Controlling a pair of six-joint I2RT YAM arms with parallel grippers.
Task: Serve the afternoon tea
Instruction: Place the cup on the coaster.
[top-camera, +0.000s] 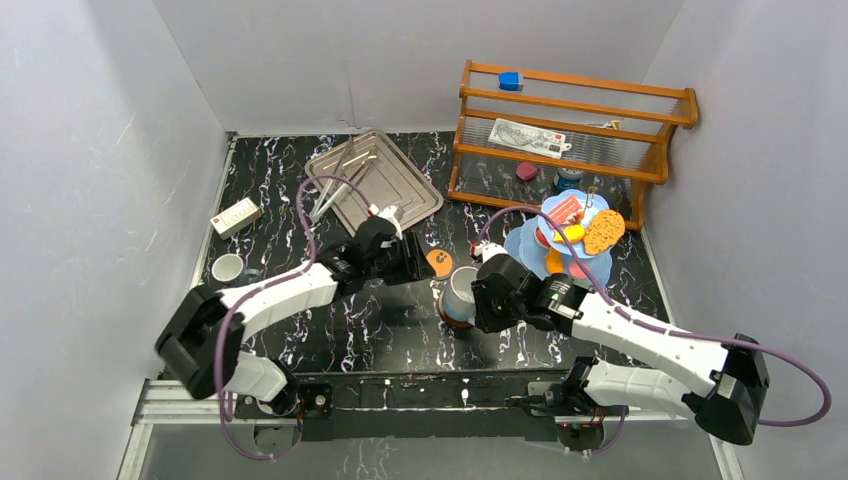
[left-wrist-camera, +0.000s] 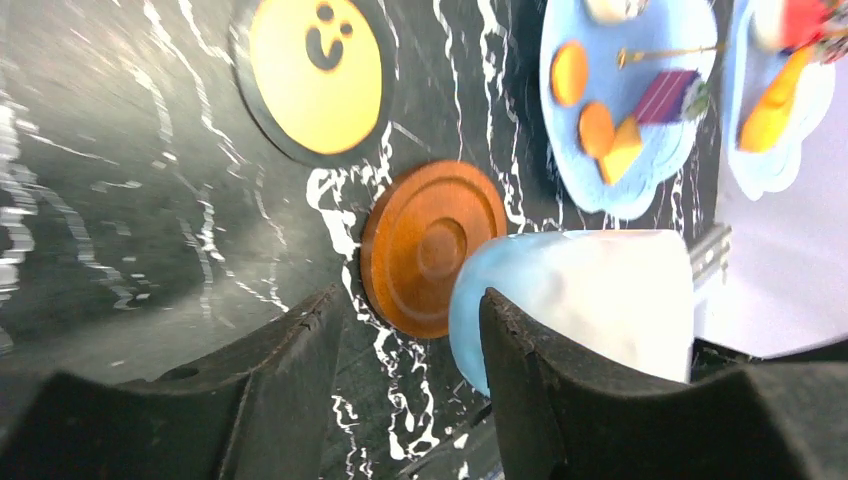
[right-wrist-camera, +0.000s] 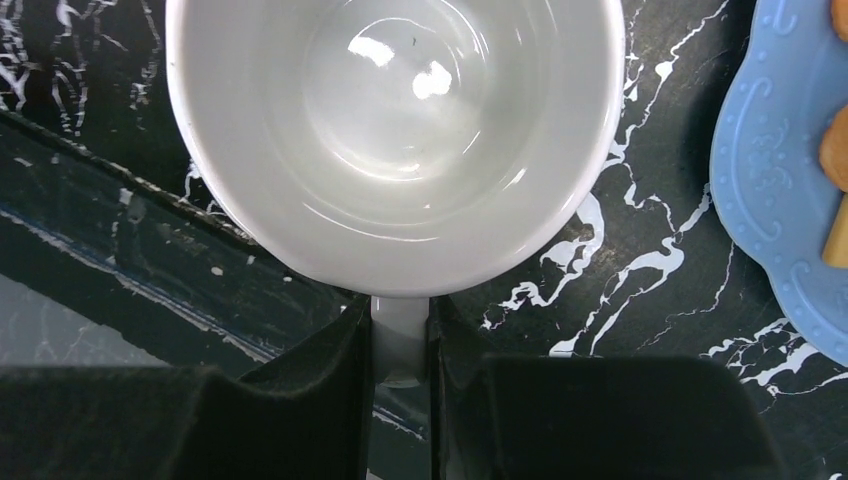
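I will next lower my right gripper until the mug stands on the round brown saucer, which is bare below the gripper. I will let go of the handle there.
My right gripper (right-wrist-camera: 400, 345) is shut on the handle of a white mug (right-wrist-camera: 395, 130). In the top view the mug (top-camera: 462, 288) is over a round brown saucer (top-camera: 452, 320); I cannot tell if they touch. In the left wrist view the mug (left-wrist-camera: 590, 290) overlaps the right edge of the saucer (left-wrist-camera: 425, 245). My left gripper (left-wrist-camera: 410, 375) is open and empty, just left of the mug (top-camera: 408, 258). The light-blue tiered stand (top-camera: 570, 240) with toy pastries stands right of the mug. A second mug (top-camera: 228, 268) stands at the far left.
An orange round coaster with a face (top-camera: 438, 262) lies behind the mug. A silver tray (top-camera: 385, 185) with tongs (top-camera: 340, 185) is at the back centre. A wooden rack (top-camera: 570, 130) stands at the back right. A small white box (top-camera: 236, 215) lies at the left.
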